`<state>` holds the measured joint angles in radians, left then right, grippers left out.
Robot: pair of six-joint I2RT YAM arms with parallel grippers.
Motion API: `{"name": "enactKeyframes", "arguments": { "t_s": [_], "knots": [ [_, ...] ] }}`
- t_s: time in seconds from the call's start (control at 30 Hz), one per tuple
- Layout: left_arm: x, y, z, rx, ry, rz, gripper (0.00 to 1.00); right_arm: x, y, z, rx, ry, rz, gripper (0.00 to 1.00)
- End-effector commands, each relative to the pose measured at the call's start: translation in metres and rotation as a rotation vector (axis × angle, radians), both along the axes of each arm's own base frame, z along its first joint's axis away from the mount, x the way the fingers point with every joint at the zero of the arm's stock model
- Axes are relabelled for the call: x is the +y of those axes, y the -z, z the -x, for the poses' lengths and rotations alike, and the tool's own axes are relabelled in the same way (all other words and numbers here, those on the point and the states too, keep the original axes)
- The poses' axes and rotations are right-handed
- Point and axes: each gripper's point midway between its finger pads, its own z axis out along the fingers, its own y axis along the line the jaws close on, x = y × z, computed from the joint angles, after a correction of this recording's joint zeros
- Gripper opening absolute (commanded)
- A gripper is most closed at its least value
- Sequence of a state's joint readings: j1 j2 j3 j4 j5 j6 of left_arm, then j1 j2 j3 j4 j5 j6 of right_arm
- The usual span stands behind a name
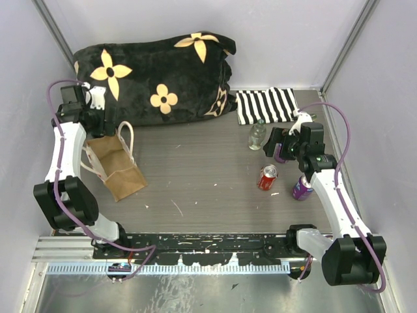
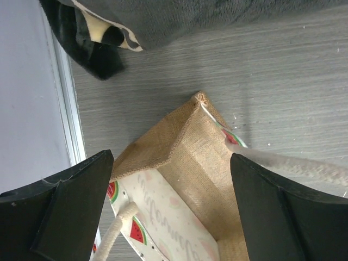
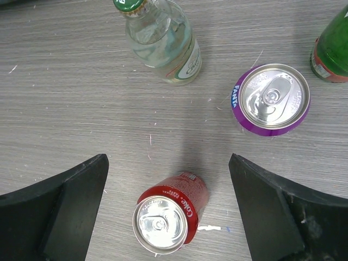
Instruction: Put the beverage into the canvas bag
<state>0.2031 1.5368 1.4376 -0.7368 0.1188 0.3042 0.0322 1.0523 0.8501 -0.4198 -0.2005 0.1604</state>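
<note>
My left gripper needs to move down, back and to the left in the top view, onto the wall-side rope handle (image 1: 90, 168) (image 2: 116, 226). The handle is below it and loops outside the canvas bag's rim.
The tan canvas bag (image 1: 120, 168) with cream rope handles stands at the left of the table, its mouth open. My left gripper (image 1: 103, 125) is open and empty just above its far end. In the left wrist view the bag's mouth (image 2: 190, 163) lies between the spread fingers of the left gripper (image 2: 171, 179). A red Coke can (image 1: 268, 177) stands at centre right. My right gripper (image 1: 276, 145) is open and empty above it. In the right wrist view the can (image 3: 168, 215) sits between the spread fingers of the right gripper (image 3: 168, 163), not touched.
A purple Fanta can (image 3: 270, 99), a clear glass bottle (image 3: 163, 41) and a green bottle (image 3: 333, 49) stand near the Coke can. A black flowered cushion (image 1: 156, 72) and a striped cloth (image 1: 267, 104) lie at the back. Walls close both sides.
</note>
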Motion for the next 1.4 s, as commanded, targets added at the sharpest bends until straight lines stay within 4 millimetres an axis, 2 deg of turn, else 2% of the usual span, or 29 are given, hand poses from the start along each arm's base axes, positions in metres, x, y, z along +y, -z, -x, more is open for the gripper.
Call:
{"name": "enactKeyframes", "arguments": {
  "t_s": [0.0,0.17,0.33,0.57,0.77,1.07,1.17,1.37],
  "knots": [
    [0.019,-0.001,-0.003,-0.034,0.036,0.000,0.95,0.003,-0.020,-0.006,-0.066,-0.021,-0.012,0.99],
    [0.053,-0.006,0.013,0.016,-0.147,0.104,0.91,0.004,-0.020,-0.004,-0.071,-0.005,-0.029,0.99],
    [0.058,-0.003,0.045,0.100,-0.236,0.103,0.91,0.005,-0.017,-0.003,-0.068,0.010,-0.058,0.99],
    [0.053,0.017,0.087,0.245,-0.265,0.080,0.86,0.008,-0.004,-0.004,-0.056,0.004,-0.069,0.99],
    [0.052,0.036,0.100,0.303,-0.276,0.075,0.80,0.009,0.001,-0.007,-0.045,-0.013,-0.066,0.99],
    [0.056,0.073,0.098,0.358,-0.304,0.081,0.77,0.009,0.000,-0.007,-0.048,-0.021,-0.057,0.99],
    [0.054,0.082,0.096,0.376,-0.308,0.103,0.64,0.008,-0.001,-0.007,-0.048,-0.017,-0.053,0.99],
    [0.048,0.085,0.089,0.365,-0.295,0.146,0.15,0.006,-0.005,-0.007,-0.055,-0.007,-0.044,0.99]
  ]
}}
